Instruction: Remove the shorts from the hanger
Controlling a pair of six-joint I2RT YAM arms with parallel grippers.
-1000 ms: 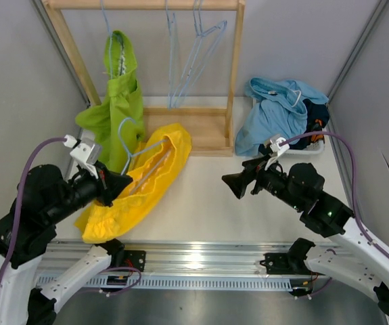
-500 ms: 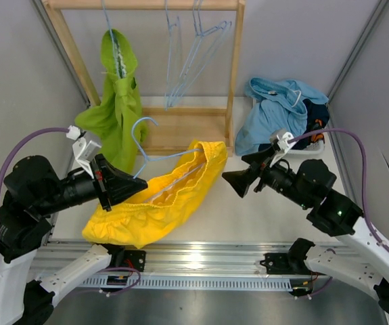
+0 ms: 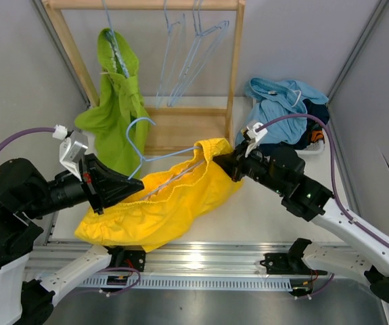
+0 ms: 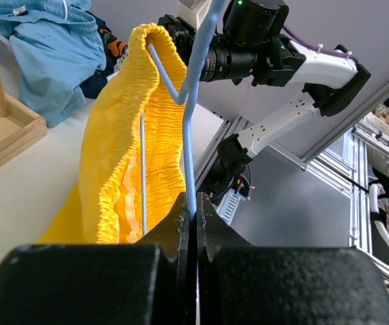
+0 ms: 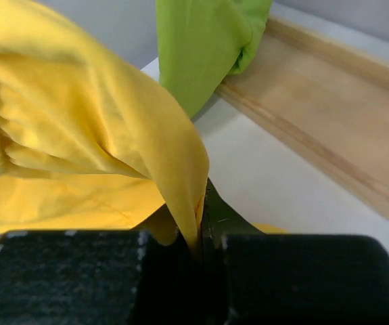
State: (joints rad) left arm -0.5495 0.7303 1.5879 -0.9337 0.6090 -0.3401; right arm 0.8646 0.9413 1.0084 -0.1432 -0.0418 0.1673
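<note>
My right gripper will lift the yellow shorts [image 3: 160, 203] off the hanger, lower them onto the light blue shorts heaped over clothing [image 3: 279, 108], which lie outward of my right gripper, and release.
The yellow shorts [image 3: 160, 203] hang stretched on a light blue wire hanger [image 3: 142, 143] held above the table between both arms. My left gripper [image 3: 137, 183] is shut on the hanger's wire [image 4: 190, 135], its jaws pinching the thin rod. The waistband [image 4: 155, 101] of the yellow shorts runs along the hanger toward the right arm. My right gripper [image 3: 226, 164] is shut on the far end of the yellow shorts [image 5: 113, 135], fabric pinched between its jaws. Lime green shorts [image 3: 118, 112] hang on the wooden rack [image 3: 233, 74].
Several empty blue hangers [image 3: 193, 54] dangle from the rack's top bar. Light blue shorts [image 3: 279, 108] lie heaped over darker clothing at the back right. The rack's wooden base [image 3: 184, 128] lies behind the hanger. Grey walls close in on both sides.
The right gripper moved left to the yellow shorts and shut on their end. The left arm lifted the hanger and shorts further right and up.
</note>
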